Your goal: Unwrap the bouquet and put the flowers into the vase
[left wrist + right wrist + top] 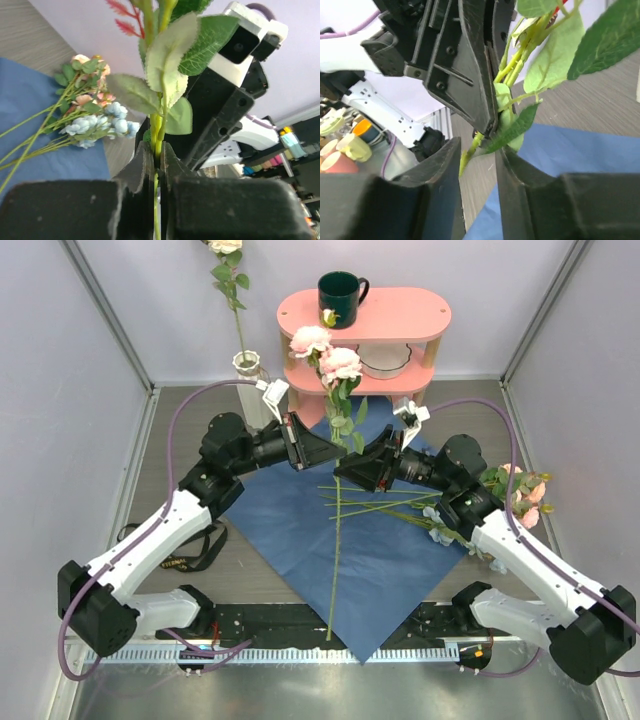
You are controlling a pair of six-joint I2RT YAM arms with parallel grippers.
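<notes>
The vase is to the left of my left gripper in the top view, so my left gripper needs to go up and outward, lower the rose's stem into the vase's opening (246, 360) and let go of it.
A pink rose (340, 362) stands upright over the blue paper sheet (300, 530), its long stem (333, 570) hanging down toward the near edge. My left gripper (326, 452) is shut on that green stem (159, 131), just under the leaves. My right gripper (347, 469) faces it from the right, open, with the stem (470, 150) loose between its fingers. The other flowers (512, 495) lie at the sheet's right corner, also seen in the left wrist view as flowers (95, 117). The cream vase (247, 365) stands behind my left arm and holds one cream rose (225, 245).
A pink three-level shelf (420, 315) at the back carries a dark green mug (340, 297) and a white bowl (385, 360). Loose stems (385, 505) lie across the sheet. A black ribbon (190, 558) lies on the table at left.
</notes>
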